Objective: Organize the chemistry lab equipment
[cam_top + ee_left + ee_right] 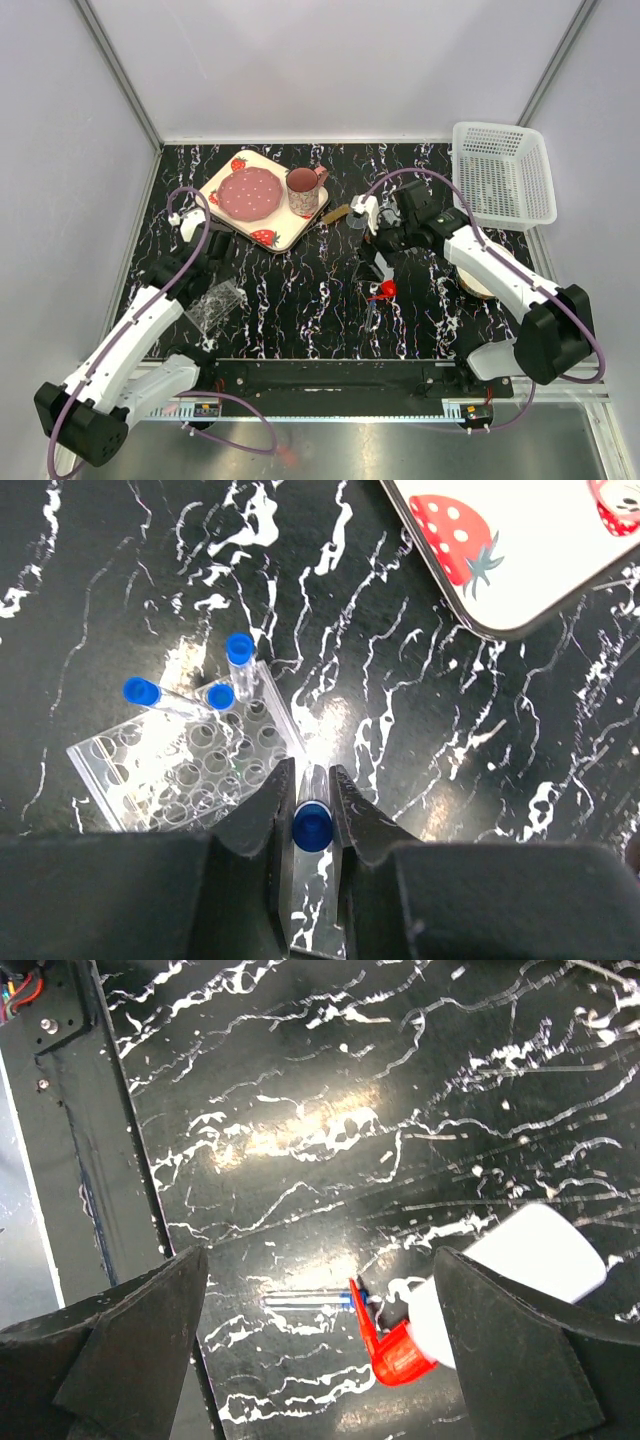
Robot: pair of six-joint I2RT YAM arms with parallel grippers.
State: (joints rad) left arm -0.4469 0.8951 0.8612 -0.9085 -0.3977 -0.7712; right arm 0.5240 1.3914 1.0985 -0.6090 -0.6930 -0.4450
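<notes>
An empty hole is below, beside the rack's standing tubes, to the left in the wrist view. My left gripper will move left over it next, then go down and let go.
My left gripper (313, 790) is shut on a clear blue-capped tube (313, 826), held upright just right of the clear plastic tube rack (185, 765). Three blue-capped tubes (240, 650) stand in the rack's far rows. In the top view the rack (215, 305) lies near the left gripper (218, 247). My right gripper (320, 1340) is open and hangs above the translucent red-capped squeeze bottle (525, 1255), which lies on its side. A blue-capped tube (310, 1302) lies by its red spout. The bottle's red cap (384, 290) shows below the right gripper (380, 262).
A strawberry-print tray (225, 178) with a pink plate and mug (303, 191) sits at the back left; its corner (520, 560) is near my left gripper. A wooden-handled tool (335, 214) lies beside the mug. A white basket (503, 175) stands back right. A cream bowl (478, 283) sits under the right arm.
</notes>
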